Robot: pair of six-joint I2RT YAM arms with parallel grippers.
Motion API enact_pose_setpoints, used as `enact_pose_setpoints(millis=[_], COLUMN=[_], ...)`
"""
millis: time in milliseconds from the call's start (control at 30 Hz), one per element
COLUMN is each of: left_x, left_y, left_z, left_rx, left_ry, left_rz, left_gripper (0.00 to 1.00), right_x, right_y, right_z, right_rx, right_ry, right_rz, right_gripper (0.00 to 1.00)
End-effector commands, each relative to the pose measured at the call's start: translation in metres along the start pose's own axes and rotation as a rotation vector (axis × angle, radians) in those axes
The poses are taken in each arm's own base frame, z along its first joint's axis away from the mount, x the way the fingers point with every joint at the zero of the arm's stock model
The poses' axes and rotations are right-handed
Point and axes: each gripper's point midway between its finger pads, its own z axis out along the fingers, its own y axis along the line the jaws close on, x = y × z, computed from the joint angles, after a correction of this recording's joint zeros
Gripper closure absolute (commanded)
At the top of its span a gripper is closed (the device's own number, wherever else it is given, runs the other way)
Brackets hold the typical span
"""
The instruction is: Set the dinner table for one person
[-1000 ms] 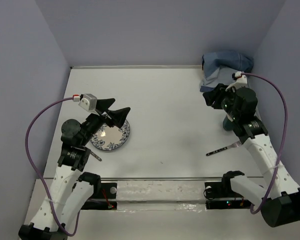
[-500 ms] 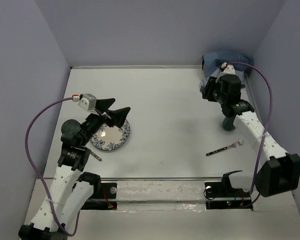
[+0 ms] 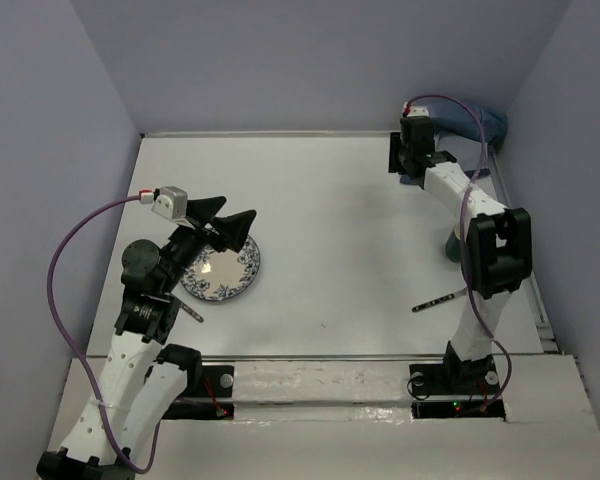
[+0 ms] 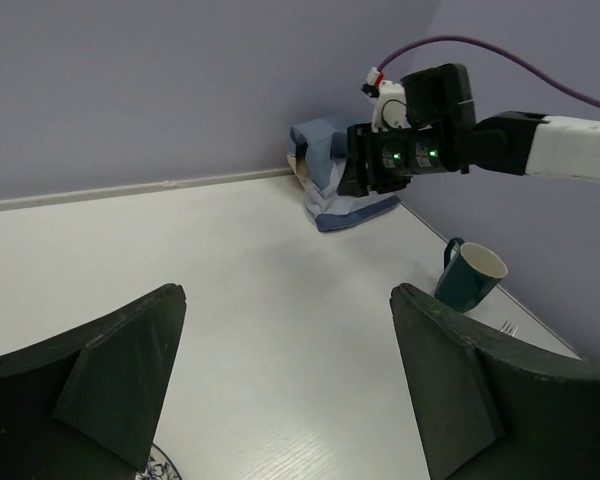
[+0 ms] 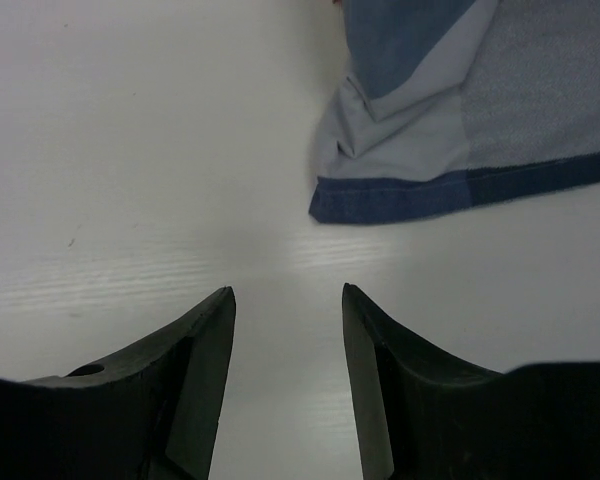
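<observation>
My right gripper will go down onto the pale fold beside that hem, to the cloth's dark-hemmed near corner ahead of its fingers.
The dinner table [image 3: 330, 220] is a plain white top. On its left lies a blue-and-white plate [image 3: 220, 268], and my left gripper [image 3: 232, 215] hovers open high above the plate's far edge, pointing sideways, with nothing between its fingers [image 4: 288, 295]. A crumpled blue cloth [image 3: 470, 125] lies in the far right corner. Beside the cloth's left edge my right gripper [image 3: 398, 160] hangs low over the bare table, open and empty [image 5: 288, 292], with the cloth's hem [image 5: 460, 190] just ahead of it to the right. A dark teal mug [image 4: 470, 277] and a fork [image 3: 442, 298] are on the right.
My right arm [image 3: 490, 250] partly hides the mug in the top view. A short dark utensil [image 3: 193, 311] lies near the plate's front left, partly under my left arm. Purple walls close in the table on three sides.
My right arm has swung away from the mug toward the far edge, ending beside the blue cloth. The left arm has hardly moved and stays open over the plate.
</observation>
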Motion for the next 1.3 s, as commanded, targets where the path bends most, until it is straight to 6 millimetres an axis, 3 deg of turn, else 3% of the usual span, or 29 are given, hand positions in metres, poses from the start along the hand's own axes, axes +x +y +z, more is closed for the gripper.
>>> enact_pose_setpoints(millis=[0,33,67,133,167,200,233,267,367,667,733,867,967,1033,1067,1100,1200,1233,1267], left_x=[-0.016,-0.016,-0.015,-0.013,-0.013,-0.013,-0.013,-0.012,-0.011,-0.013,-0.013,-0.012,-0.007,-0.008,-0.004,-0.005,0.001,0.006,0.008], left_y=[-0.006,-0.006,-0.006,-0.005,-0.006,-0.006,-0.006,-0.006,-0.007,-0.007,-0.006,-0.003,0.004,0.007,0.012,0.015,0.02,0.024,0.026], left_z=[0.0,0.0,0.001,0.002,0.002,0.002,0.002,0.003,0.003,0.003,0.004,0.005,0.007,0.009,0.009,0.01,0.011,0.013,0.013], left_rx=[0.014,0.012,0.014,0.011,0.013,0.014,0.013,0.016,0.018,0.017,0.01,0.0,-0.03,-0.051,-0.067,-0.084,-0.104,-0.12,-0.133], left_ry=[-0.047,-0.048,-0.046,-0.039,-0.039,-0.038,-0.037,-0.035,-0.032,-0.039,-0.037,-0.033,-0.02,-0.017,-0.005,-0.006,0.007,0.017,0.023], left_rz=[0.017,0.017,0.016,0.016,0.014,0.015,0.013,0.015,0.014,0.02,0.019,0.015,0.008,0.0,-0.01,-0.017,-0.045,-0.069,-0.08], left_gripper=[0.08,0.1,0.1,0.11,0.11,0.11,0.11,0.1,0.1,0.1,0.11,0.11,0.13,0.14,0.14,0.15,0.17,0.19,0.2], right_x=[-0.007,-0.018,-0.003,0.0,-0.009,0.005,-0.003,0.011,0.021,0.043,0.043,0.029,0.01,-0.001,0.005,-0.018,-0.04,-0.049,-0.058], right_y=[-0.019,-0.018,-0.02,-0.022,-0.02,-0.025,-0.024,-0.024,-0.028,-0.03,-0.031,-0.033,-0.037,-0.032,-0.033,-0.029,-0.017,-0.011,-0.011], right_z=[0.035,0.041,0.06,0.074,0.079,0.093,0.096,0.106,0.122,0.148,0.148,0.137,0.119,0.104,0.098,0.075,0.041,0.017,0.006], right_rx=[0.115,0.123,0.138,0.15,0.15,0.166,0.173,0.183,0.192,0.214,0.216,0.219,0.215,0.188,0.174,0.151,0.094,0.056,0.04], right_ry=[0.024,0.004,0.045,0.057,0.04,0.078,0.065,0.1,0.128,0.166,0.167,0.142,0.107,0.085,0.093,0.04,-0.037,-0.071,-0.101], right_rz=[-0.069,-0.063,-0.071,-0.067,-0.062,-0.07,-0.066,-0.081,-0.087,-0.094,-0.092,-0.088,-0.091,-0.122,-0.147,-0.141,-0.15,-0.168,-0.168], right_gripper=[0.46,0.46,0.46,0.46,0.46,0.46,0.46,0.46,0.47,0.53,0.59,0.89,1.0,1.0,1.0,1.0,1.0,1.0,1.0])
